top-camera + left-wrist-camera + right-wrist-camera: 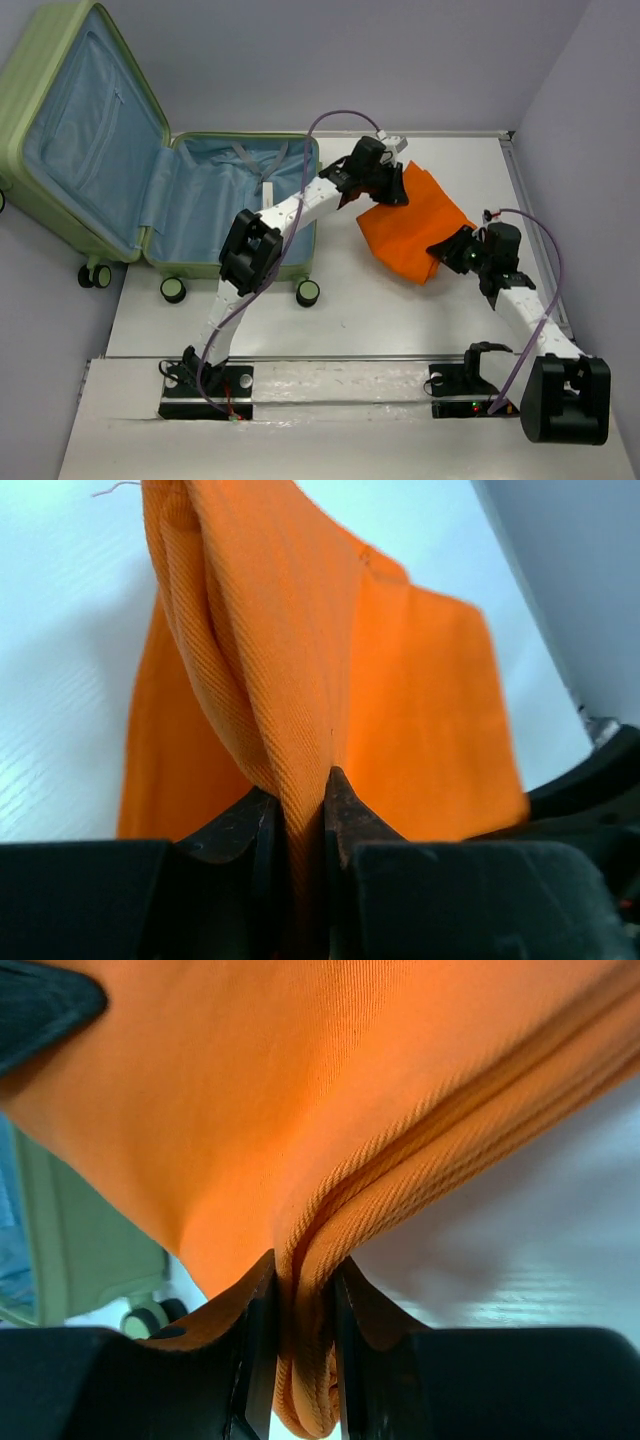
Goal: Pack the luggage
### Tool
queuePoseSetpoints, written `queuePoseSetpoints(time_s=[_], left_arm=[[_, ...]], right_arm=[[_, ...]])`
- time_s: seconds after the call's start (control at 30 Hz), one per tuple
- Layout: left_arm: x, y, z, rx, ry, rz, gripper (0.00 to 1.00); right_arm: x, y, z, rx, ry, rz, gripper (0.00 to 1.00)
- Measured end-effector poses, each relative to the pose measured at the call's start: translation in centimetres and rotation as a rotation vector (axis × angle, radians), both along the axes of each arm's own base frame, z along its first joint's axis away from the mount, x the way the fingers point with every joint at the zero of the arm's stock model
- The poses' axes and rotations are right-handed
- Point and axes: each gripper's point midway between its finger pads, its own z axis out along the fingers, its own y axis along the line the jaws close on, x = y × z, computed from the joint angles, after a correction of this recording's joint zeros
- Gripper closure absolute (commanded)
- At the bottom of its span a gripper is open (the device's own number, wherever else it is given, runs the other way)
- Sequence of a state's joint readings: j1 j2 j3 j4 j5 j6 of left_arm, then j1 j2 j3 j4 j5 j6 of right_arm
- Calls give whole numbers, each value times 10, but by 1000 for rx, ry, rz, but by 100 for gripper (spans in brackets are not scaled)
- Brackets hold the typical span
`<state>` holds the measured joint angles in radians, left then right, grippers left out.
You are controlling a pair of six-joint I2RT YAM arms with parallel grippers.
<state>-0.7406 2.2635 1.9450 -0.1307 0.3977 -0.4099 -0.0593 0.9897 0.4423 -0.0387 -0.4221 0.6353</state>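
The robot's right gripper should lift, cross the suitcase's rim and go down to let go of the cloth, because the suitcase's open blue base is to the gripper's left in the top view.
The luggage (80, 140), a light green hard-shell suitcase with blue lining, lies open at the left with its lid propped up. To its right, held up above the white table, is a folded orange cloth (415, 228). My left gripper (385, 190) is shut on the cloth's far left edge; the left wrist view shows the orange cloth (330, 660) pinched between the black fingers (345, 815). At the cloth's near right corner, my right gripper (450, 252) is shut on a thick folded hem (310, 1290). The green shell and a wheel (145, 1315) show beyond it.
The suitcase's black wheels (308, 292) stick out toward the near side. A grey wall (600, 150) stands along the right of the table. The two arm bases (205, 385) are bolted at the near edge.
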Motion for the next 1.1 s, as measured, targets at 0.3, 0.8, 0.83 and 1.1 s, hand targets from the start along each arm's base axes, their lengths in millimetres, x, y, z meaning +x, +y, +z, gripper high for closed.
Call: queuePoseSetpoints(time_s=[0.3, 0.8, 0.83, 1.1], left_arm=[[31, 22, 156, -154, -154, 21, 94], [103, 423, 151, -8, -96, 775, 1], [95, 447, 132, 14, -61, 839, 1], [58, 472, 106, 50, -8, 952, 1]], right_arm=[[64, 56, 86, 53, -137, 120, 93], [112, 350, 140, 172, -287, 598, 47], [104, 366, 125, 173, -261, 633, 43], [33, 408, -7, 30, 33, 828, 16]])
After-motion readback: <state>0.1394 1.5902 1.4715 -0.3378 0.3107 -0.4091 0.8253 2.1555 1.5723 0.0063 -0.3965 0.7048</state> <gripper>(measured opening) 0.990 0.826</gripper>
